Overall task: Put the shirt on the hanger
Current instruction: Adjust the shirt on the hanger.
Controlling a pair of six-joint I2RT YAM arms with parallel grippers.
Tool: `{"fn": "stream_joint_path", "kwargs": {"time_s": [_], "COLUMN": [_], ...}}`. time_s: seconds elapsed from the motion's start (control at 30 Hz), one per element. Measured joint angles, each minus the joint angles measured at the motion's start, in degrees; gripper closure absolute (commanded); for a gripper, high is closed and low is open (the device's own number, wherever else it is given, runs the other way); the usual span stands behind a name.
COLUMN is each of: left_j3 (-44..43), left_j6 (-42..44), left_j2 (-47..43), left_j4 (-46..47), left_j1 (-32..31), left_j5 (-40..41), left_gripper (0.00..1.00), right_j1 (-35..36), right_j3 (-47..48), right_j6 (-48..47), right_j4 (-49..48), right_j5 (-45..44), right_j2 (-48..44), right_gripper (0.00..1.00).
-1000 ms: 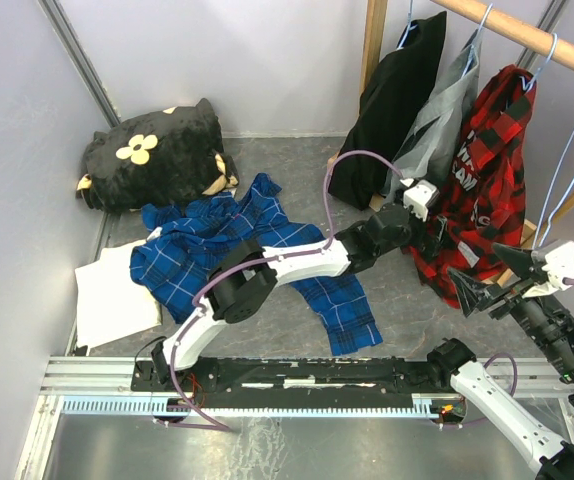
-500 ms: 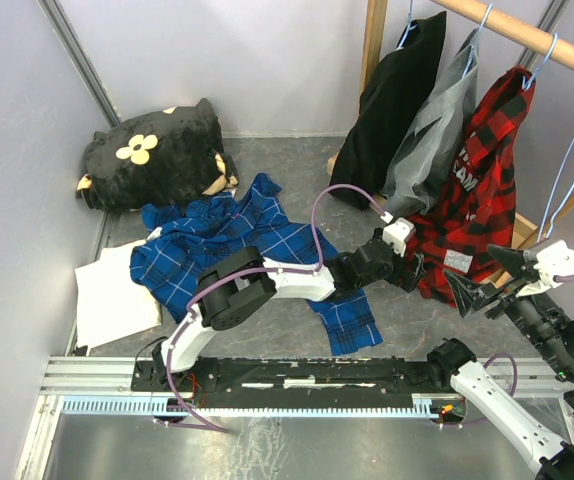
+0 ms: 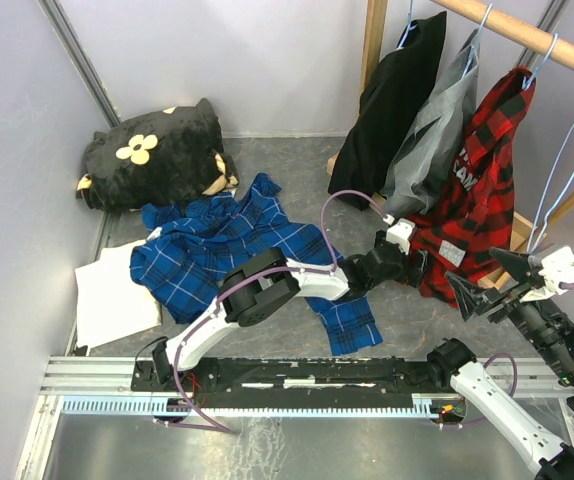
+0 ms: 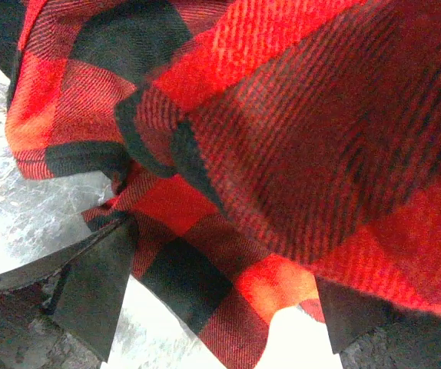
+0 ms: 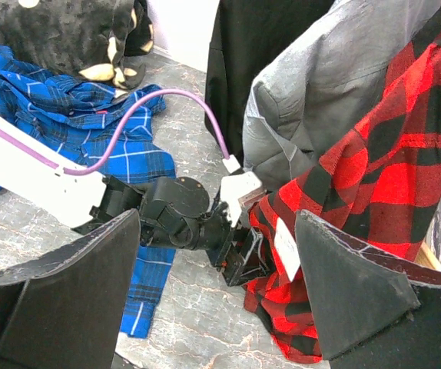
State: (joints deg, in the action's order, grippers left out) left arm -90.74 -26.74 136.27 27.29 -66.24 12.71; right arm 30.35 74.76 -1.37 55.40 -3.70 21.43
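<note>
My left gripper pushes outward and further into the shirt's lower hem next and closes on the shirt's fold, because it droops between my wide-open fingers.
The red-and-black plaid shirt (image 3: 482,180) hangs at the right from a light-blue hanger, of which only the hook (image 3: 547,50) shows over the wooden rail. My left gripper (image 3: 417,264) sits at the shirt's lower left hem, near the floor. In the left wrist view its jaws (image 4: 224,261) stand wide open, and a fold of the shirt (image 4: 282,115) droops between the fingers (image 4: 90,284). My right gripper (image 3: 479,293) hovers open just right of the hem, empty. The right wrist view shows the left gripper (image 5: 259,254) and the shirt (image 5: 374,169) between the right gripper's (image 5: 217,215) spread fingers.
A black garment (image 3: 392,100) and a grey one (image 3: 437,120) hang on the same rail (image 3: 507,25), left of the shirt. Empty blue hangers (image 3: 570,160) hang at far right. A blue plaid shirt (image 3: 237,250), a black flowered cushion (image 3: 157,150) and white paper (image 3: 117,295) lie on the floor.
My left arm has dropped from the middle of the shirt down to its lower hem, and the cloth has settled back. The right gripper has barely shifted.
</note>
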Motion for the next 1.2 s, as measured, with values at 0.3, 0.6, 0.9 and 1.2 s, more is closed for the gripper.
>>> {"fn": "stream_joint_path", "kwargs": {"time_s": [0.3,0.6,0.9,1.2], "left_j3": [-12.8,-24.0,-26.6,-27.2], "left_j6": [-2.8,-5.8,-9.7,-10.1], "left_j2": [8.2,15.0,17.0,17.0], "left_j4": [-2.4,-4.5,-5.4,-6.2], "left_j1": [1.6,2.6,5.2,5.7], "left_j5": [-0.1,-3.8,-10.4,-12.9], "left_gripper": [0.02,0.26,0.92,0.97], "right_j1": [0.0,0.0,0.0,0.0], "right_j3": [0.0,0.0,0.0,-0.2], "right_j6": [0.0,-0.3,-1.2,-1.6], "right_j4": [0.0,1.1,2.4,2.3], "right_j5": [0.1,0.0,0.0,-0.2], "right_j2": [-0.2,-0.2,-0.2,-0.2], "right_gripper": [0.11,0.11,0.11,0.11]}}
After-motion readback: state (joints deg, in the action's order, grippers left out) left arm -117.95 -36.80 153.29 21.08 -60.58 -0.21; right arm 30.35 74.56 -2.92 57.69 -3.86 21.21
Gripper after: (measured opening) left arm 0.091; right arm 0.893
